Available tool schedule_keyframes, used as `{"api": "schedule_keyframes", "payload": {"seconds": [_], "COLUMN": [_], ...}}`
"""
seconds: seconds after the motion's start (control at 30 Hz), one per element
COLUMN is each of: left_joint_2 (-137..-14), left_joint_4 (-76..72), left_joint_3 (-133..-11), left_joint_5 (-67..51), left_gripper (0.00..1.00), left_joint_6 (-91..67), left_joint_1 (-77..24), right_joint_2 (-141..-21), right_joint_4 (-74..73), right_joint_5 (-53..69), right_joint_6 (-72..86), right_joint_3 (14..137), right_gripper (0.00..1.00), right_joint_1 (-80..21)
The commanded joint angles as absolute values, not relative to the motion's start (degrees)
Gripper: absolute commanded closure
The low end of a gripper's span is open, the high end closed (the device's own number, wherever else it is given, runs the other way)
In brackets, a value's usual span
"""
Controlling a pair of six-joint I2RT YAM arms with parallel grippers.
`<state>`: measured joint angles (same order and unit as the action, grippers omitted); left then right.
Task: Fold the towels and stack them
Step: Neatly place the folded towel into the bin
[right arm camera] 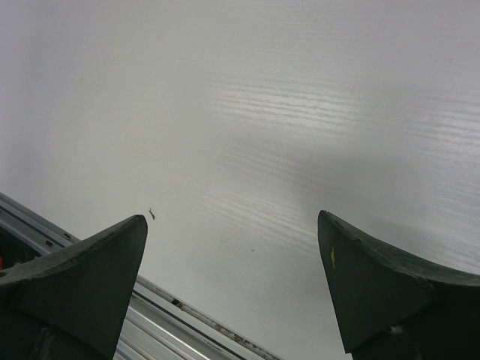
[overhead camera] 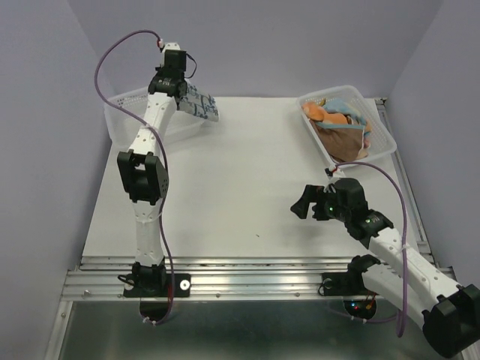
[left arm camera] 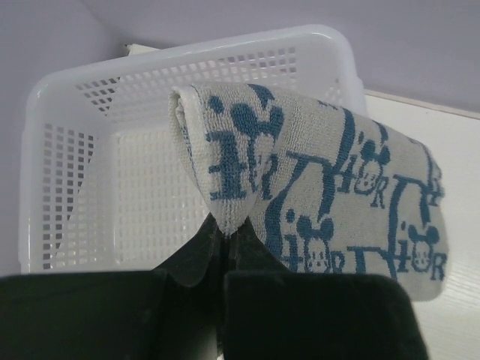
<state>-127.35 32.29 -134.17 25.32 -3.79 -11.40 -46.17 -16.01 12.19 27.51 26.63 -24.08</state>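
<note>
My left gripper carries the overhanging towel to the left in the top view next, lowers it to the basket's empty bottom below and releases it.
A folded blue-white patterned towel [overhead camera: 202, 104] hangs in the air at the far left, over the rim of a white perforated basket [overhead camera: 118, 114]. My left gripper [overhead camera: 184, 94] is shut on the towel's folded corner. In the left wrist view the towel [left arm camera: 330, 180] drapes to the right from the pinched jaws of the left gripper [left arm camera: 225, 231], with the basket [left arm camera: 67, 157] behind it. Several crumpled towels [overhead camera: 339, 120], orange, light blue and brownish, lie in a second basket [overhead camera: 382, 142] at the far right. My right gripper [overhead camera: 303, 204] hovers open above the bare table [right arm camera: 247, 127] with nothing between its fingers.
A metal rail [overhead camera: 247, 266] runs along the table's near edge and shows in the right wrist view as the rail [right arm camera: 150, 315]. Purple walls close in the back and both sides. A tiny dark speck [right arm camera: 152, 214] lies on the tabletop.
</note>
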Motion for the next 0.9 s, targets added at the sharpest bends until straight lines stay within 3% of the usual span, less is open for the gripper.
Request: {"api": "schedule_keyframes", "payload": {"seconds": [0.0,0.57,0.87], "left_joint_2": [-121.29,-119.79,-124.97], "left_joint_4": [31.03,18.82,24.59], "left_joint_3": [-132.73,-110.94,-114.24], "left_joint_5": [21.54,20.40,23.29], "left_gripper": [1.00,1.00,1.00], "left_joint_6": [-5.80,-8.26,-10.81], "left_joint_1": [-7.13,-0.53,2.63], "right_joint_2": [-46.05,-46.85,-47.02], "right_joint_4": [-14.06,-14.41,-14.50], "right_joint_5": [10.81,10.37,10.28], "right_joint_6": [27.86,27.69,27.69], "right_joint_3": [27.77,27.95,27.86], "right_gripper": [0.00,0.00,0.00], "right_joint_1": [-24.52,-24.43,-24.43]}}
